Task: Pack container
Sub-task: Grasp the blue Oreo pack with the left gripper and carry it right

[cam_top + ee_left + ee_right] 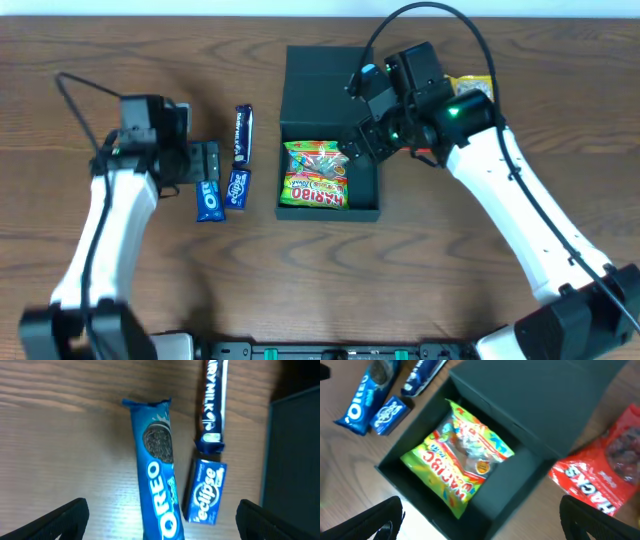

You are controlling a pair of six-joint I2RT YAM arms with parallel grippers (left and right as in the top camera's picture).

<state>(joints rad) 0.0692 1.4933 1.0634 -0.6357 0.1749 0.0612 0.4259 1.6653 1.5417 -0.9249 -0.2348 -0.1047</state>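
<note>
I should next lower my left gripper to the cookie end of the Oreo pack, which is below it, and close across the pack's narrow width, which is lined up between my fingers.
The dark teal container [365, 180] sits open at table centre, lid flap [320, 85] laid back. A green Haribo bag [314, 176] lies inside it; it also shows in the right wrist view [457, 460]. My right gripper [362, 140] hangs open and empty above the box's right side. My left gripper [205, 165] is open, still well above a blue Oreo pack [157, 485], its fingers apart. A blue Eclipse box [205, 490] and a dark Dairy Milk bar [213, 400] lie right of the Oreo pack.
A red Hacks bag [607, 470] lies on the table right of the box. A yellow packet [472, 88] lies behind my right arm. Cables run along my two arms.
</note>
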